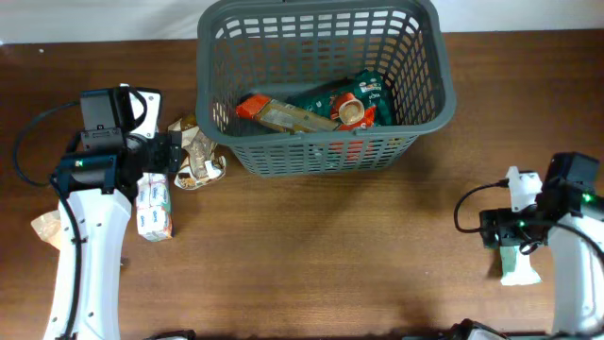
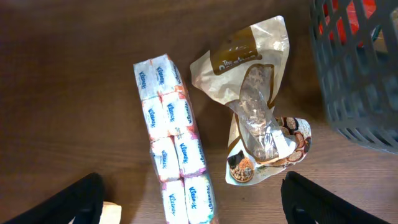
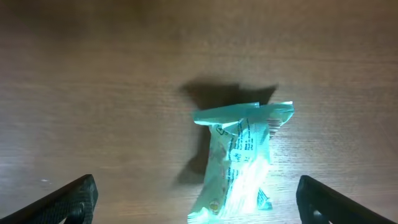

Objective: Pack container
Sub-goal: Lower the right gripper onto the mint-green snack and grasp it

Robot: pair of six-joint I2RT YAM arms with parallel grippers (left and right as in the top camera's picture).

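Note:
My right gripper moves down onto the body of the pale green wrapped pack next, just behind the flared end, and closes.
The dark grey container (image 1: 321,151) stands at the back middle of the table; its slotted wall also shows in the left wrist view (image 2: 354,74). Inside lie an orange-brown pack (image 1: 283,115) and a green pack (image 1: 363,90). My left gripper (image 2: 199,208) is open and empty, above a Kleenex tissue multipack (image 2: 174,149) and a beige snack bag (image 2: 255,106), both on the table left of the container. My right gripper (image 3: 199,205) is open over a pale green wrapped pack (image 3: 242,162) that lies on the table at the right (image 1: 519,269).
A small tan item (image 1: 47,229) lies at the far left beside the left arm, and its corner shows in the left wrist view (image 2: 112,214). The snack bag (image 1: 198,156) nearly touches the container's left wall. Black cables trail from both arms.

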